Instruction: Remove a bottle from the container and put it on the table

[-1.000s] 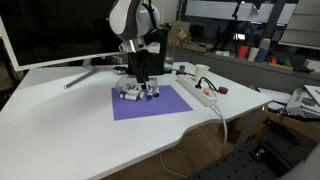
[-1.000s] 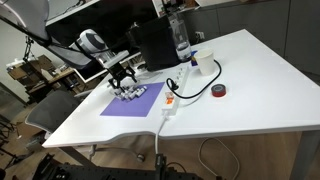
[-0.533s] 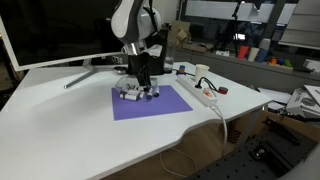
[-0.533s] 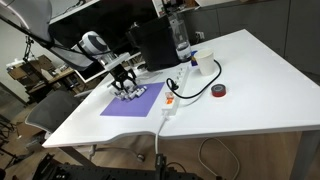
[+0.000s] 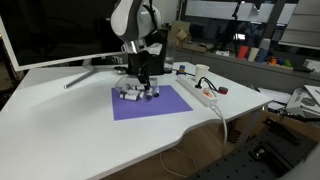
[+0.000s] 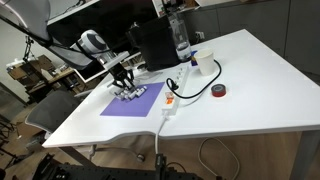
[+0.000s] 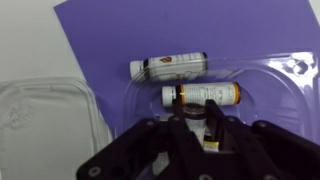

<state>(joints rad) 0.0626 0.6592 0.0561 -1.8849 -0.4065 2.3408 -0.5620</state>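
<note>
My gripper is at the tray and will rise, go toward the power strip and lower the dark-capped bottle onto the mat's empty part beside it for release.
The container (image 7: 290, 78) is a low clear-whitish tray on a purple mat (image 7: 100, 35), seen in both exterior views (image 5: 138, 93) (image 6: 133, 94). In the wrist view a white bottle (image 7: 175, 66) and an orange-tinted bottle (image 7: 205, 95) lie on their sides in it. My gripper (image 7: 198, 126) reaches down into the tray and is shut on a small white bottle with a dark cap (image 7: 197, 118), which stands between the fingers. In both exterior views the gripper (image 5: 142, 80) (image 6: 124, 85) hangs straight over the tray on the white table (image 5: 60, 120).
A clear lid (image 7: 40, 105) lies beside the tray, off the mat. A white power strip (image 5: 200, 93) with its cable runs next to the mat. A tall black box (image 6: 150, 45), a water bottle (image 6: 180, 40), a cup (image 6: 205, 63) and a red tape roll (image 6: 219, 91) stand further off.
The jaws have gone from open to shut around the small bottle in the tray. The arm has hardly moved.
</note>
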